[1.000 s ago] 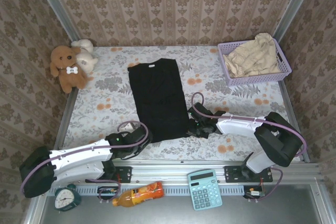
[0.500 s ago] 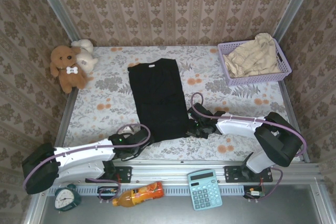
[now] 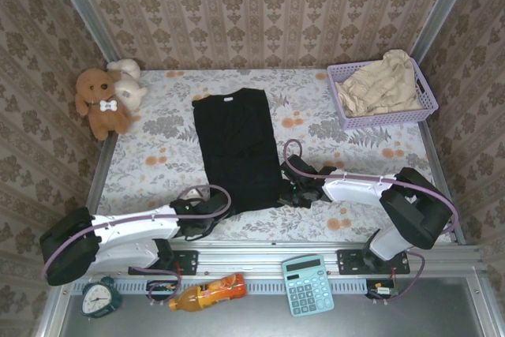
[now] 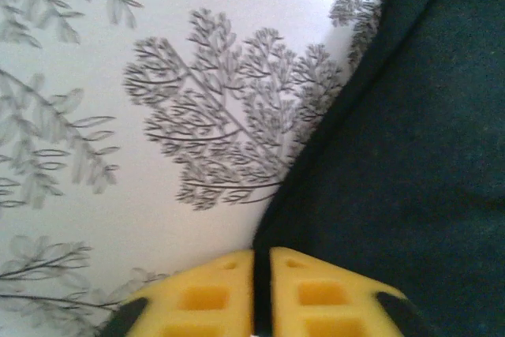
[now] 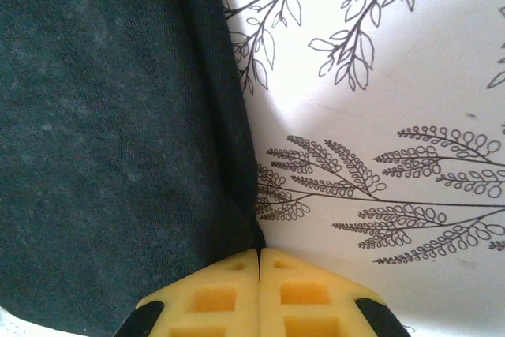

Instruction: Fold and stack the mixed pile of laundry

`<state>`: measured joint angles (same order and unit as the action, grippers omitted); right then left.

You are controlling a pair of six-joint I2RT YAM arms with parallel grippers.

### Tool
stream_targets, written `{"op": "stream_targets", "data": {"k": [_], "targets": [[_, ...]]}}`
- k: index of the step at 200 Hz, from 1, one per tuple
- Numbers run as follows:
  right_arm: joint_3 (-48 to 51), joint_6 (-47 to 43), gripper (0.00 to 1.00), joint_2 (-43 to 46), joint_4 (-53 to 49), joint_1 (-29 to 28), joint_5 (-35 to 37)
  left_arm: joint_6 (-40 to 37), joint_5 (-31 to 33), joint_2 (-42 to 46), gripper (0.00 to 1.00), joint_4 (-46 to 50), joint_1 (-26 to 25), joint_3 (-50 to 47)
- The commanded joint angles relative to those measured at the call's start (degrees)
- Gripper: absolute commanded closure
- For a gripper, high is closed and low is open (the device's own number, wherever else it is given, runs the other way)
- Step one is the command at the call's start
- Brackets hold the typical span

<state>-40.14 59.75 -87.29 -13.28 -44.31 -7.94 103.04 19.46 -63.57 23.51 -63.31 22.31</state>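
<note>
My right gripper rises and carries the hem outward over the garment next. It releases the hem by the far neck end (image 3: 253, 99), since that lies outward of the gripper.
The large black garment (image 3: 237, 144) lies flat and long in the middle of the floral table. My left gripper (image 3: 207, 209) sits at its near left corner. In the left wrist view the yellow fingers (image 4: 205, 290) of the left gripper (image 4: 261, 254) are pressed together with the black cloth (image 4: 410, 155) edge running into the thin gap. My right gripper (image 3: 289, 192) is at the near right corner, and in the right wrist view the right gripper (image 5: 259, 252) is shut on the black hem (image 5: 102, 140). The pale beige garment (image 3: 384, 84) lies crumpled in the basket.
The lavender mesh basket (image 3: 387, 120) stands at the back right. Brown and cream plush toys (image 3: 102, 100) sit at the back left. A clock (image 3: 101, 297), an orange bottle (image 3: 209, 291) and a calculator (image 3: 308, 283) lie below the table's near rail.
The left gripper has slid slightly nearer along the garment's near left corner. The right gripper has edged a little left at the near right corner. The garment itself looks unchanged.
</note>
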Motion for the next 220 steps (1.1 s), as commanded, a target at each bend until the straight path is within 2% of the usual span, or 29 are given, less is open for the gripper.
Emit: {"op": "stream_targets", "data": {"k": [1, 28, 51, 84, 111, 129, 154, 171, 198, 220], "targets": [[-0.4, -1.5, 0.94, 0.3, -2.5, -0.4, 1.2, -4.9, -5.3, -5.0, 1.00, -9.1, 3.3, -0.6], [-0.6, -2.5, 0.94, 0.7, -3.6, -0.4, 1.2, -9.4, -5.8, -4.8, 1.00, -6.2, 4.9, 1.9], [-0.3, -3.3, 0.95, 2.0, -5.4, -0.4, 1.4, -10.7, -6.1, -3.1, 1.00, -1.3, 4.1, 3.5], [3.7, -2.6, 0.95, 7.1, -7.7, -0.9, 1.6, -7.7, -4.1, 1.3, 1.00, 7.8, -3.0, 4.0], [6.9, -1.1, 0.96, 13.8, -11.0, -2.7, 2.0, -2.4, -3.1, 2.5, 1.00, 11.3, -9.2, 4.5], [9.1, 1.3, 0.96, 17.5, -12.1, -4.4, 1.9, -1.3, -3.3, 1.4, 1.00, 13.0, -11.2, 6.5], [10.6, 3.7, 0.96, 22.8, -14.0, -5.5, 2.6, -2.2, -2.7, -0.6, 1.00, 14.3, -11.4, 10.2], [10.1, 3.3, 0.96, 24.6, -14.9, -5.2, 3.5, -2.7, 0.0, -0.6, 1.00, 17.2, -11.4, 12.9], [5.5, -0.2, 0.96, 22.1, -15.8, -2.3, 2.4, -3.9, 2.2, 2.2, 1.00, 19.1, -9.6, 14.1], [-0.7, -4.2, 0.97, 19.8, -17.1, 1.2, 1.7, -7.5, 2.9, 5.6, 1.00, 20.2, -5.4, 14.8]]}}
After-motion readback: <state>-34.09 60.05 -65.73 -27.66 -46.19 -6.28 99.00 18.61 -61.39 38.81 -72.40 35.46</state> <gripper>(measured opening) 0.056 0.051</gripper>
